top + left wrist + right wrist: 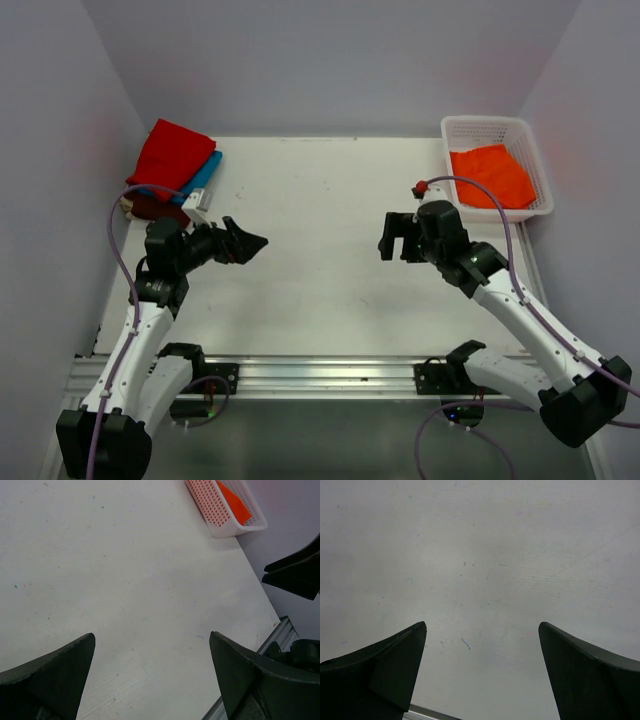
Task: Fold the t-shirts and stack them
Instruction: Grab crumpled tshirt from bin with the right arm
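My right gripper should move outward over the basket and down onto the orange t-shirt's middle [494, 177], which is outward and to its right in the top view.
A stack of folded t-shirts lies at the table's far left corner: a red one [170, 155] on top, a turquoise-blue one [201, 176] under it, a dark maroon one [157, 208] at the bottom. A bright orange t-shirt [491, 176] lies crumpled in the white mesh basket [533, 160] at the far right; it also shows in the left wrist view [232, 502]. My left gripper [248, 242] is open and empty above the table, right of the stack. My right gripper [398, 238] is open and empty, left of the basket.
The white table [320, 260] runs between grey walls on three sides. A metal rail [320, 375] with the arm bases lies along the near edge. The right arm's purple cable [480, 190] loops in front of the basket. The basket also shows in the left wrist view [215, 510].
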